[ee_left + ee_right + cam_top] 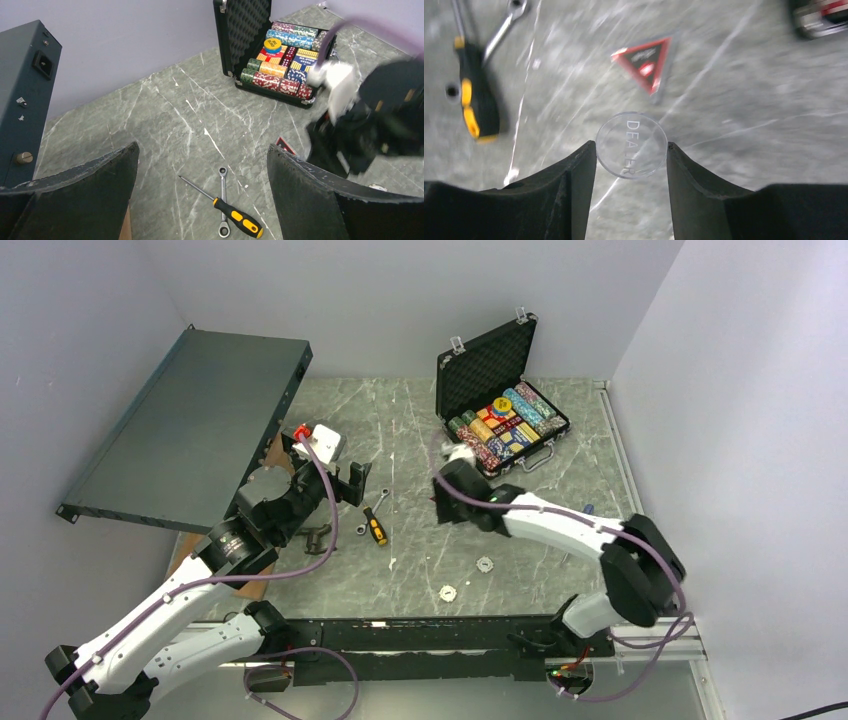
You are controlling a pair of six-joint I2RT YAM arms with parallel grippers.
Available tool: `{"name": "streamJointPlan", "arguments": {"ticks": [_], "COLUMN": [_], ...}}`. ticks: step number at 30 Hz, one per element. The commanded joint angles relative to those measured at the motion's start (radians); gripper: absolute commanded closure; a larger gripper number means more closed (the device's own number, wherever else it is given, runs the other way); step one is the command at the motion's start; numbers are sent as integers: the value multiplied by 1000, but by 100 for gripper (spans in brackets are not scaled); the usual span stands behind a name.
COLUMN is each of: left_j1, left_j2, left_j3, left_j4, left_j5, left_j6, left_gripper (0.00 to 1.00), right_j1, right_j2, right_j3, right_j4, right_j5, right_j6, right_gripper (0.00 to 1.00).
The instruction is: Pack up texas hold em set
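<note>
The robot's right gripper will move outward toward that yellow button (pixel 502 405) and let go of the DEALER button there, because the case stands open with a yellow button inside.
The black briefcase (pixel 487 362) stands open at the back right, with rows of multicoloured chips (pixel 512 422) and a yellow button inside; it also shows in the left wrist view (pixel 243 35). My right gripper (pixel 630 149) is shut on a clear round button marked DEALER (pixel 631 142), held by its edges above the table. In the top view it (pixel 446 502) hangs in front of the case. A red and black card (pixel 646 60) lies on the table beyond it. My left gripper (pixel 202 150) is open and empty above the tools.
A yellow-handled screwdriver (pixel 375 528) and a wrench (pixel 373 510) lie mid-table. Two white chips (pixel 485 564) lie near the front. A large dark-grey metal equipment case with a power socket is at the back left. Walls close in the table at the back and the right.
</note>
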Motion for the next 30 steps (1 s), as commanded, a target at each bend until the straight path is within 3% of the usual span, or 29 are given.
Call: {"name": "streamJointPlan", "arguments": {"ticks": [1,6,14,22,30], "left_j1": [-4,-4,-4,-4,-5], "left_j2": [-2,-6,-7,-1,20], "left_j3": [31,31,29,28,26], "left_j4": [21,19,21,23,23], "left_j5": [12,8,9,4,4], "left_j6": [-18,-17,-18,-12,-11], "left_gripper": [1,1,1,1,1], "right_j1": [-193,-405,-587,-657,-658], "right_j2": [-120,-56,280,588,702], "right_j3": [-26,87,441,788,894], "right_j4": [94,139,167,82,48], "right_j5": [-25,8,-14,-86,-96], "right_j6": [-32,-73,-152,-170,-182], "right_gripper": [59,61,61,61,61]}}
